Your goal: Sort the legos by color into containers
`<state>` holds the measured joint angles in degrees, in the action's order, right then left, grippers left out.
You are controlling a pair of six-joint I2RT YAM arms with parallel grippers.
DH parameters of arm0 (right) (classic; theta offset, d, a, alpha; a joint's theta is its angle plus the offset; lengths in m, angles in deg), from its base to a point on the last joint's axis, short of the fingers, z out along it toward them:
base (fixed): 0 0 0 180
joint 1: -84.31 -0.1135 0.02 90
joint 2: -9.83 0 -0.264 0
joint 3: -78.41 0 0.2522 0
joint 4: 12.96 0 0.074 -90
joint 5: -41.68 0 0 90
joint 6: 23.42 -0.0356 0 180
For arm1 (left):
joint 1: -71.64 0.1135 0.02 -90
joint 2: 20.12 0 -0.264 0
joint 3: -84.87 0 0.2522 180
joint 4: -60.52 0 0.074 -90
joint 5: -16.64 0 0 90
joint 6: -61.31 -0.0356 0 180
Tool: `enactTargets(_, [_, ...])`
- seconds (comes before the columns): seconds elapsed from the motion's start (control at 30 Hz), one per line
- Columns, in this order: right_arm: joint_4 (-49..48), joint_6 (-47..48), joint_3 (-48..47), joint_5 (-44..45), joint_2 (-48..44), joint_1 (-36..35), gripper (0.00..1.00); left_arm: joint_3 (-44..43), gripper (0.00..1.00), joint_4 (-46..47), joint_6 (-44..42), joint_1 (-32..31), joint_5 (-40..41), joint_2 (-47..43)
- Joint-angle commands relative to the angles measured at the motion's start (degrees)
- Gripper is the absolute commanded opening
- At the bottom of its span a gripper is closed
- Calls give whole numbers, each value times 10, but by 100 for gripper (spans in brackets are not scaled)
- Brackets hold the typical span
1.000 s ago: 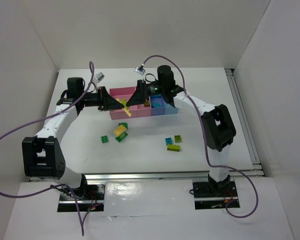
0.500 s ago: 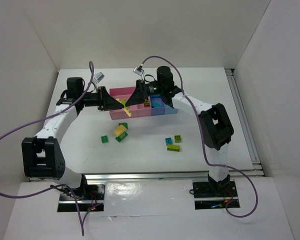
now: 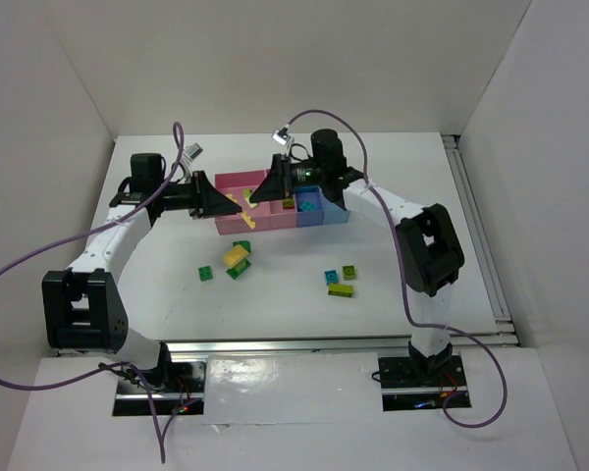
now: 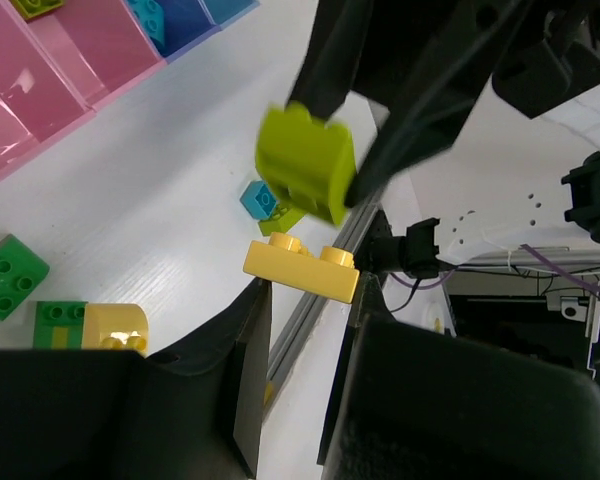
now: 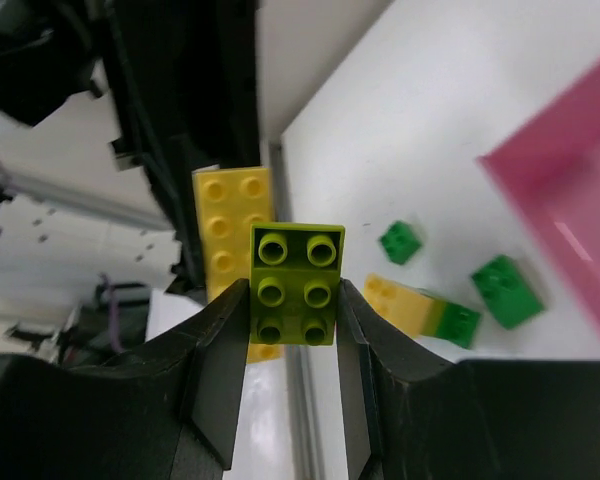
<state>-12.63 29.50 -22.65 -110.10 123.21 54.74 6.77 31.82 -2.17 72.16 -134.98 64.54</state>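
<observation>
The large pink end compartment (image 4: 15, 85) is further outward and lower than my left gripper, and lime and cyan are in other compartments. My left gripper should move outward, tilt down over it and let go of the flat yellow lego (image 4: 300, 268).
My left gripper (image 4: 308, 292) is shut on a flat yellow lego (image 4: 300, 268) held at its fingertips. Facing it, my right gripper (image 5: 295, 300) is shut on a lime lego (image 5: 297, 285), studs toward its camera, just above the yellow one (image 5: 230, 240). In the top view both grippers (image 3: 234, 203) (image 3: 262, 192) meet tip to tip over the pink end of the containers (image 3: 238, 180). The lime lego (image 4: 305, 163) hangs close above the yellow one; whether they touch is unclear. Loose legos lie on the table: yellow (image 3: 237, 255), green (image 3: 207, 274), cyan (image 3: 331, 278), lime (image 3: 340, 289).
The bin row runs from pink to light blue (image 3: 336, 211), with a lime lego (image 3: 288, 204) and a cyan one (image 3: 309, 196) inside. White walls stand on the left, back and right. A metal rail (image 3: 334, 343) runs along the near edge.
The left gripper has stayed almost still over the pink bins, holding the yellow lego, while the right one has drawn slightly away to the right, carrying the lime lego. The right jaws have tightened on the lime lego.
</observation>
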Motion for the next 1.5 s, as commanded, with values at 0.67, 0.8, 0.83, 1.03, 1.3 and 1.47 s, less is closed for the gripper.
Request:
enactTargets(0.67, [362, 194, -215, 501, 75, 10, 13, -206, 0, -148, 42, 2, 327, 177])
enactTargets(0.8, [393, 205, -266, 531, 123, -1, 19, -274, 0, -186, 49, 2, 361, 230])
enactTargets(0.83, [393, 205, -272, 536, 134, -1, 23, -285, 0, -201, 49, 2, 368, 239])
enactTargets(1.03, [399, 211, -302, 536, 162, -7, 74, -341, 0, -215, 38, -15, 361, 305])
enactTargets(1.3, [364, 216, -231, 544, 72, -7, 71, -401, 62, -254, 14, -25, 361, 304])
enactTargets(1.47, [331, 187, -80, 631, -57, -7, 68, -426, 81, -314, -50, -51, 374, 275])
